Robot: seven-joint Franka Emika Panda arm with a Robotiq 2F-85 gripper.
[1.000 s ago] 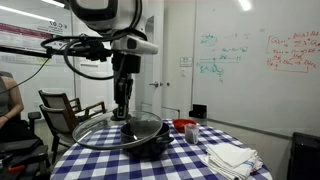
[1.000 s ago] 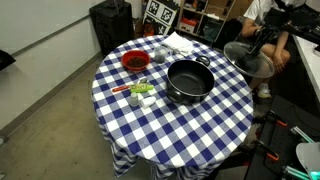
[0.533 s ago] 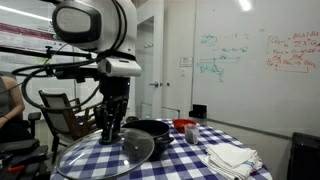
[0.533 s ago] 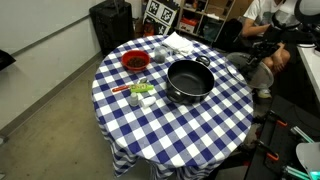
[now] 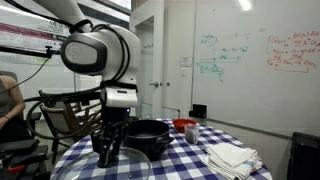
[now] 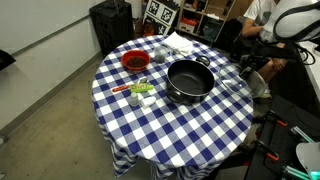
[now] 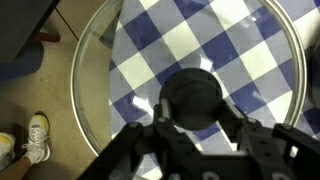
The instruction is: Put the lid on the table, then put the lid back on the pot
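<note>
My gripper moves away from the table's edge, which the lid overhangs, and down onto the checkered cloth (image 7: 229,92) next, then opens.
The lid (image 7: 200,45) is a clear glass disc with a metal rim and a dark central knob (image 7: 195,97). My gripper (image 7: 196,112) is shut on that knob. In both exterior views the lid (image 5: 100,168) (image 6: 236,84) hangs low at the edge of the checkered table (image 6: 170,130), beside the pot; I cannot tell whether it touches the cloth. In the wrist view part of the lid overhangs the table's edge. The black pot (image 6: 188,80) (image 5: 148,133) stands open near the table's middle.
A red bowl (image 6: 134,62), small items (image 6: 140,92) and white cloths (image 6: 180,43) (image 5: 232,157) lie on the table. A clear cup (image 5: 184,126) stands behind the pot. A chair (image 5: 60,108) and a person (image 5: 8,100) are by the table; a shoe (image 7: 34,135) shows on the floor.
My gripper has carried the lid down to the table's edge. The pot now stands uncovered.
</note>
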